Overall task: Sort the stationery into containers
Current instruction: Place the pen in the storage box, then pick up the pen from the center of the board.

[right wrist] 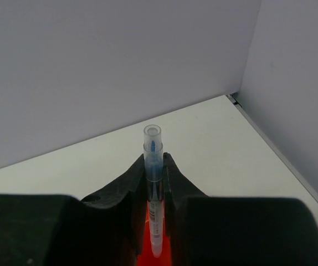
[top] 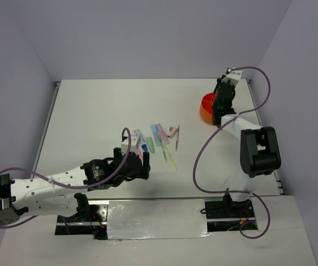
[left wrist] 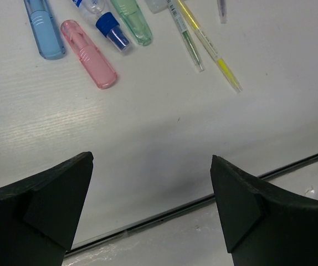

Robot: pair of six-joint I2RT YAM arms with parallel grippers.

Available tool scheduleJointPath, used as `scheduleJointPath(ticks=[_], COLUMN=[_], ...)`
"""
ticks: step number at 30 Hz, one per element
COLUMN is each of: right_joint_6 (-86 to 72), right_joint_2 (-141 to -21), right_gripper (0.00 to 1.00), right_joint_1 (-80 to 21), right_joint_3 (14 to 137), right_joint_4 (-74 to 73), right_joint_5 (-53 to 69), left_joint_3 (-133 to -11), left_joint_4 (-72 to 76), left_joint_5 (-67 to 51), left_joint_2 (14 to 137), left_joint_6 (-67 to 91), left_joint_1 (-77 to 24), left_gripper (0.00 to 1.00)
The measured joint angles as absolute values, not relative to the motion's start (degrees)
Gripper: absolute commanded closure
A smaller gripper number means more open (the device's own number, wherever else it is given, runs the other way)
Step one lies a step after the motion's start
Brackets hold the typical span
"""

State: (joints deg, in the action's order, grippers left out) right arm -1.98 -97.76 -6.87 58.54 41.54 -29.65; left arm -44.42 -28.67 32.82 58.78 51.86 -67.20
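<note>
The green pen's near end lies clear of the cases, so my left gripper will next move outward, to the right in the top view, and down onto it.
Several pastel stationery items (top: 160, 139) lie in a loose row at the table's middle. The left wrist view shows a blue case (left wrist: 44, 30), a pink case (left wrist: 90, 55), a blue-capped marker (left wrist: 112, 31), a green case (left wrist: 132, 22), a green pen (left wrist: 185, 36) and a yellow pen (left wrist: 212, 53). My left gripper (top: 141, 164) (left wrist: 150, 159) is open and empty, just short of them. My right gripper (top: 221, 102) (right wrist: 154, 160) is shut on a clear-capped blue-tipped pen (right wrist: 153, 138), held upright over the orange pot (top: 205, 108) (right wrist: 152, 257).
Grey walls close the table at the back and on both sides. A metal rail (left wrist: 203, 200) runs along the near edge under my left gripper. The right arm's cable (top: 203, 149) loops over the table to the right of the stationery.
</note>
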Motion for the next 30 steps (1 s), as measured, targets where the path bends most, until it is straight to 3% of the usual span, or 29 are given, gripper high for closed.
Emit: scheduleJointPath(ticks=[1,2,7,13,19,25,27,30], right_joint_6=[-2.1,-2.5,-3.4,-6.2,-13.1,-23.4,-26.0,-28.9], right_joint_2=[-97.9,-97.9,-97.9,-94.9,-81.6,-64.4,-59.0,-51.5], right_gripper=[0.58,0.5,0.23,0.16,0.15,0.17,0.17,0.18], right_joint_1=[-6.7,-6.7,-6.5,-6.5,-6.5,-6.7,-7.1,-8.3], right_joint_3=[58.5,58.5,57.4,56.5,58.2,59.0,56.9,50.1], right_joint_4=[41.5,41.5,42.3,37.9,24.3,7.1,3.0,0.3], right_joint_5=[-29.5,-29.5,-29.1,-27.7,-24.4,-16.7,-13.3,-8.2], left_joint_3=[-44.4,-44.5,-47.2,-52.5,-60.0,-71.1,-74.8,-80.6], left_joint_4=[-28.2,-27.9,-28.1,-28.1,-28.0,-32.2,-34.0,-36.6], left_joint_5=[32.8,32.8,33.1,33.8,34.4,34.6,34.6,34.7], left_joint_2=[59.3,59.9,65.6,71.9,83.3,99.4,104.1,110.2], left_joint_6=[51.6,51.5,52.2,55.6,59.5,65.5,66.7,67.5], left_joint_1=[-67.2,-67.2,-67.2,-66.2,-64.8,-62.8,-62.3,-61.7], left_gripper=[0.01,0.01,0.01,0.01,0.02,0.17,0.29,0.37])
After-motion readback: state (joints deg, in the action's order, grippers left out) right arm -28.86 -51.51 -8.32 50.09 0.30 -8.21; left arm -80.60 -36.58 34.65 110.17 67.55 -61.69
